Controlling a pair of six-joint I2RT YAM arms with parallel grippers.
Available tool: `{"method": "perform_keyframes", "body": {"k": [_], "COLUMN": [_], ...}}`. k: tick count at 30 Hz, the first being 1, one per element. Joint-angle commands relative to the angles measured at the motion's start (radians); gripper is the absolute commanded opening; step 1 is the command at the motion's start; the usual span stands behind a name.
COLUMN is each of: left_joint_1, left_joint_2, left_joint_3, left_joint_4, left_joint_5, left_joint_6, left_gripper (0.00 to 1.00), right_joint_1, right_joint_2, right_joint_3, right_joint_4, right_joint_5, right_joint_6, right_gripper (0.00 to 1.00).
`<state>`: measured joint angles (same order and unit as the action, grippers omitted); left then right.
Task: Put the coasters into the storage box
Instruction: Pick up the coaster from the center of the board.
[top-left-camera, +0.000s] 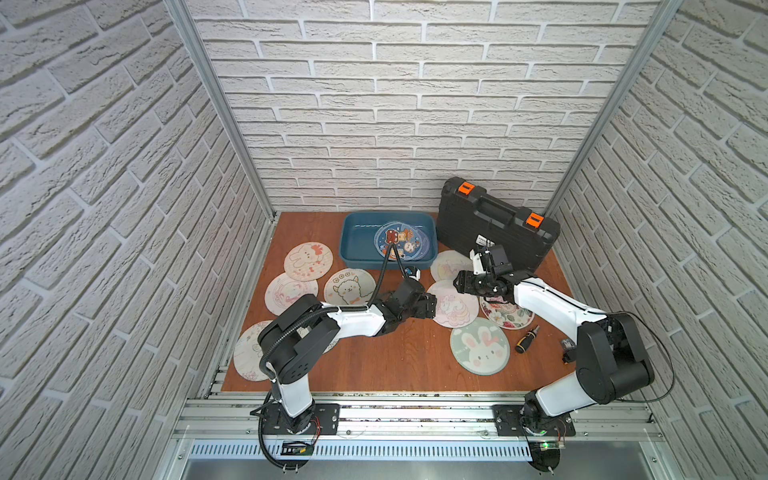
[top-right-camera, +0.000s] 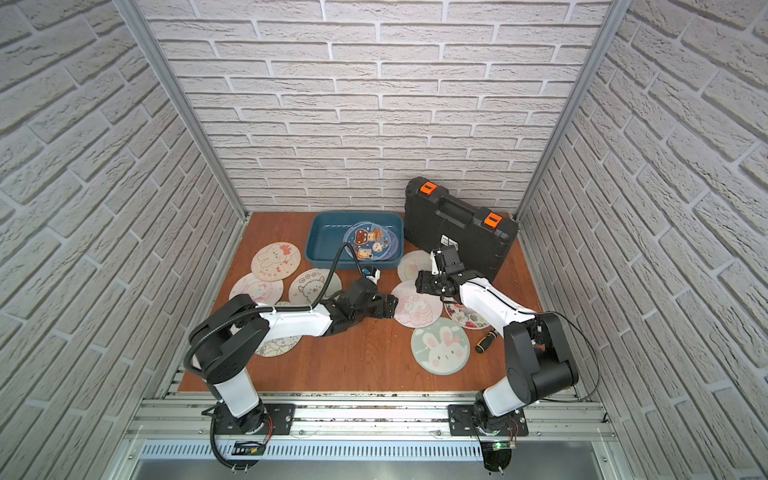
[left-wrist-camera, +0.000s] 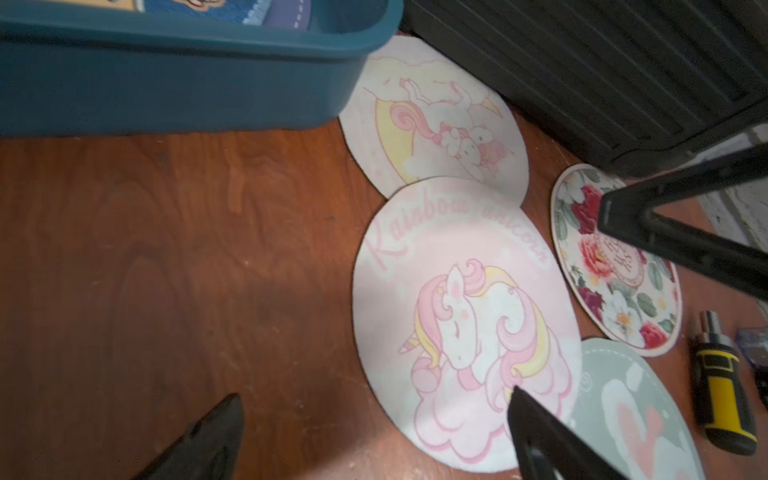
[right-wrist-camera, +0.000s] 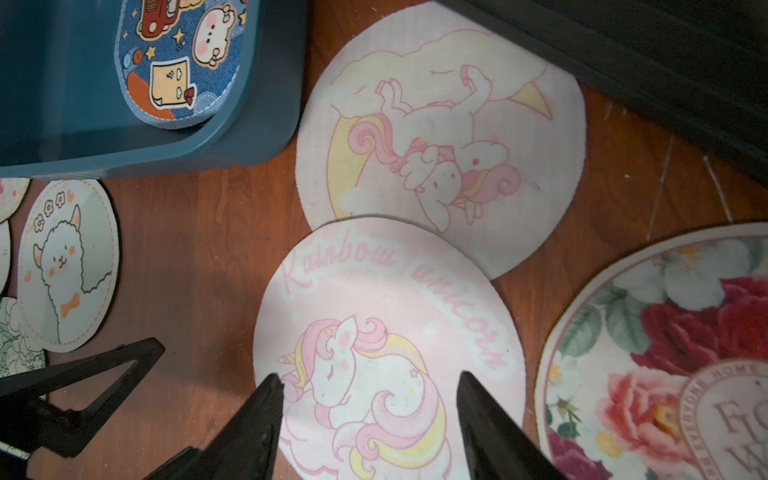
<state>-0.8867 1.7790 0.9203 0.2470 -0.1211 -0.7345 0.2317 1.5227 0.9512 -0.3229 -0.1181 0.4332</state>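
Observation:
Both open fingers are over the pink coaster's top side. Next, my right gripper moves back and down onto the pink coaster's edge (top-left-camera: 477, 310) (right-wrist-camera: 521, 392) beside the floral coaster and closes.
The teal storage box (top-left-camera: 358, 257) stands at the back with blue cartoon coasters (top-left-camera: 400, 241) lying inside. Several coasters lie flat on the wooden table. The pink rainbow-unicorn coaster (top-left-camera: 454, 306) overlaps a cream unicorn coaster (top-left-camera: 449, 265), with a floral one (top-left-camera: 505, 316) and a green rabbit one (top-left-camera: 480, 345) beside it. My right gripper (right-wrist-camera: 369, 378) hovers open above the rainbow-unicorn coaster (right-wrist-camera: 386, 316). My left gripper (left-wrist-camera: 374, 397) is wide open at that coaster's (left-wrist-camera: 465, 316) left edge, one finger over it and one over bare wood. Neither holds anything.
A black ribbed case (top-left-camera: 494, 226) with orange latches stands at the back right, next to the box. A yellow-black screwdriver (top-left-camera: 527, 338) and small parts (top-left-camera: 567, 352) lie at the right. More coasters, rabbit (top-left-camera: 308, 261), pink (top-left-camera: 286, 291) and alpaca (top-left-camera: 348, 286), lie at the left.

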Motion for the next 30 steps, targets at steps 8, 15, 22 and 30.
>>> {"method": "perform_keyframes", "body": {"k": [8, 15, 22, 30], "left_joint_1": [-0.012, -0.017, -0.023, -0.026], "left_joint_2": [0.12, 0.157, 0.18, 0.184], "left_joint_3": [0.106, 0.139, 0.151, 0.158], "left_joint_4": [-0.012, -0.031, -0.035, -0.035], "left_joint_5": [0.134, 0.146, 0.146, 0.145], "left_joint_6": [-0.025, -0.023, -0.023, -0.011], "left_gripper": [0.98, 0.98, 0.98, 0.98], "right_joint_1": [-0.085, -0.091, -0.093, -0.097], "right_joint_2": [0.007, 0.01, 0.003, 0.038], "right_joint_3": [-0.065, -0.102, -0.126, -0.152], "right_joint_4": [-0.005, -0.036, -0.085, -0.048], "right_joint_5": [-0.059, -0.083, -0.065, -0.102], "right_joint_6": [-0.017, -0.034, -0.049, -0.038], "right_gripper": [0.66, 0.65, 0.65, 0.64]}}
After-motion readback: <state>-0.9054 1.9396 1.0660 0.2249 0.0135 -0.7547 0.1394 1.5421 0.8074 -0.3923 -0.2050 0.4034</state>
